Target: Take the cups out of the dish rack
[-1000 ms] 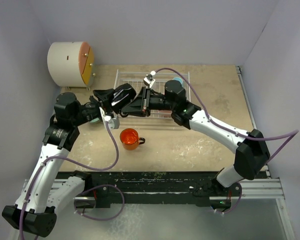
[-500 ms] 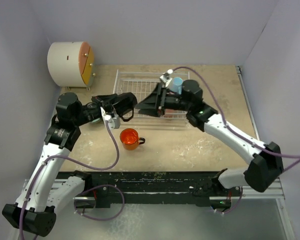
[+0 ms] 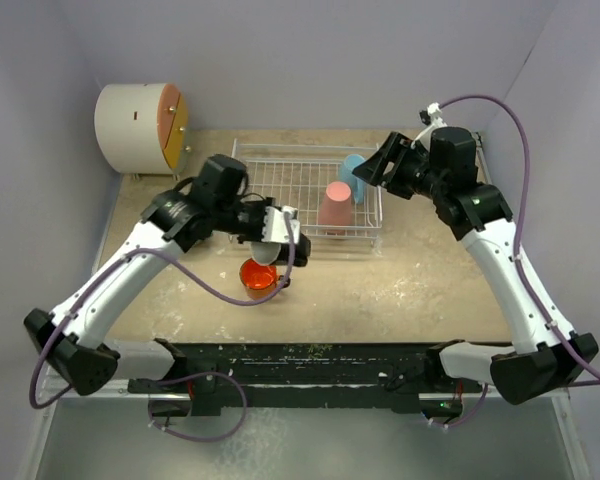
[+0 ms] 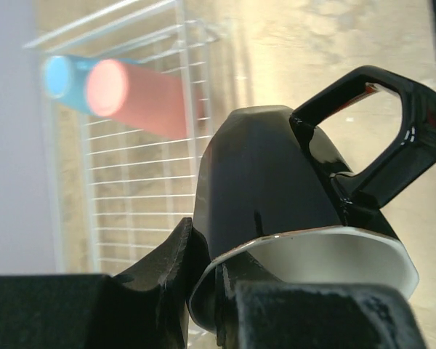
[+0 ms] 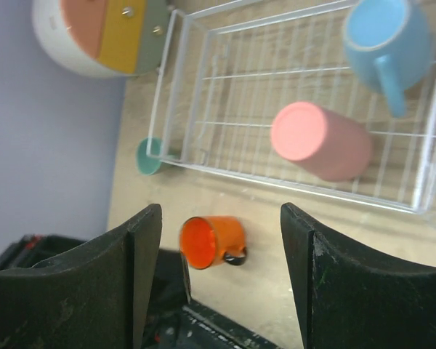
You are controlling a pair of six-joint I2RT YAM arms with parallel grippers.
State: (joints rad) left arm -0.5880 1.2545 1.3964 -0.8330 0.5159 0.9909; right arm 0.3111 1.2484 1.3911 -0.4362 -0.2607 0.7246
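I need to lower the black mug next with my left gripper onto the bare tabletop by the orange mug's handle and let go, because that spot is below the gripper, to its right in the top view.
My left gripper (image 3: 272, 238) (image 4: 218, 291) is shut on the rim of the black mug (image 3: 265, 251) (image 4: 276, 174), one finger inside its white interior and one outside. It holds the mug just in front of the dish rack (image 3: 280, 160) (image 5: 203, 167), above the orange mug (image 3: 257, 277) (image 5: 212, 241), which is on the table. A pink tumbler (image 3: 335, 205) (image 5: 320, 142) and a light blue mug (image 3: 352, 170) (image 5: 385, 40) stay in the rack's right end. A teal mug (image 5: 148, 156) sits outside the rack's left corner. My right gripper (image 3: 377, 166) (image 5: 221, 283) is open and empty, high above the rack's right end.
A white drum (image 3: 135, 127) (image 5: 94, 36) with an orange-yellow face stands at the back left. Purple walls close in the table on the left, back and right. The black frame rail (image 3: 310, 365) runs along the near edge.
My left gripper has shut on the black mug and swung right and forward with it, over the orange mug. My right gripper has opened and drawn back to the upper right.
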